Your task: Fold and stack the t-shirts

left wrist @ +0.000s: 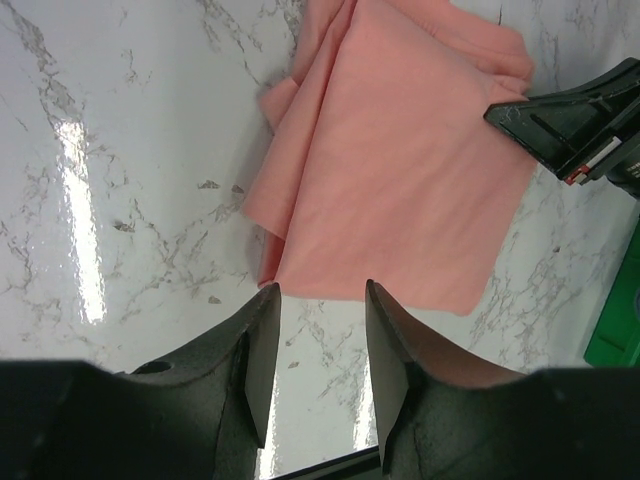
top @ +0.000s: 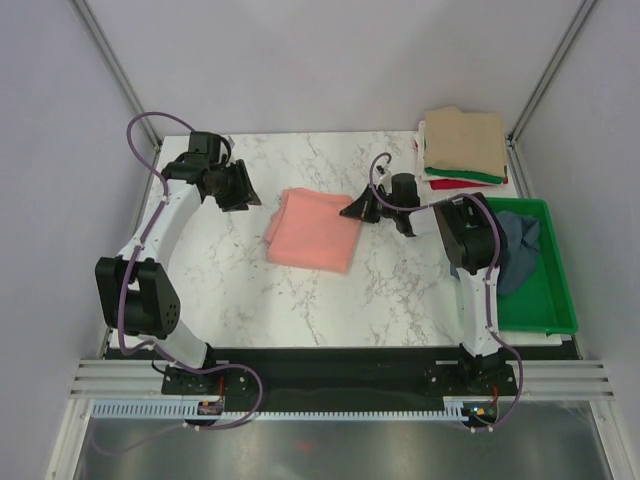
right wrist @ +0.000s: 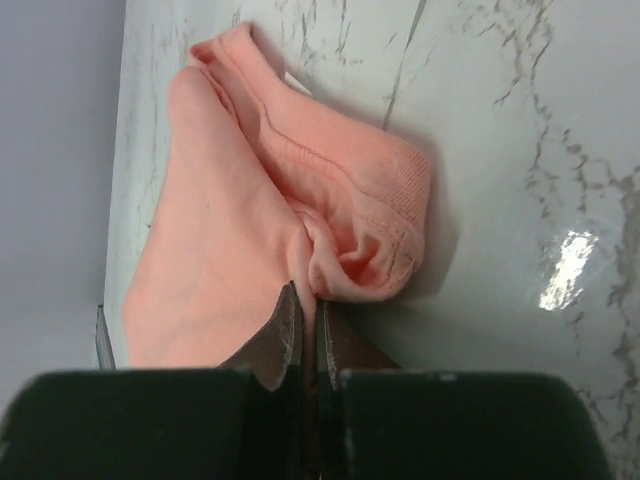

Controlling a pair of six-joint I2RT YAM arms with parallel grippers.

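Observation:
My right gripper carries the shirt up, outward and to the right in the top view next, over the stack's tan top. Then it releases the shirt, as the shirt lies folded.
A folded salmon-pink t-shirt [top: 314, 229] lies in the middle of the marble table. My right gripper [top: 352, 207] is shut on that shirt's right edge; the right wrist view shows a pinch of the salmon-pink t-shirt [right wrist: 300, 210] squeezed between the closed jaws of the right gripper [right wrist: 311, 300]. My left gripper [top: 250, 192] hovers open just left of the shirt, holding nothing. In the left wrist view the left gripper [left wrist: 322, 292] stands above bare table at the edge of the salmon-pink t-shirt [left wrist: 390, 160]. A stack of folded t-shirts [top: 463, 146], tan on top, sits at the back right.
A rigid green tray [top: 545, 300] at the right edge holds a crumpled slate blue-grey t-shirt [top: 518, 245]. The right arm's tip [left wrist: 570, 125] shows at the right of the left wrist view. Grey walls enclose the table.

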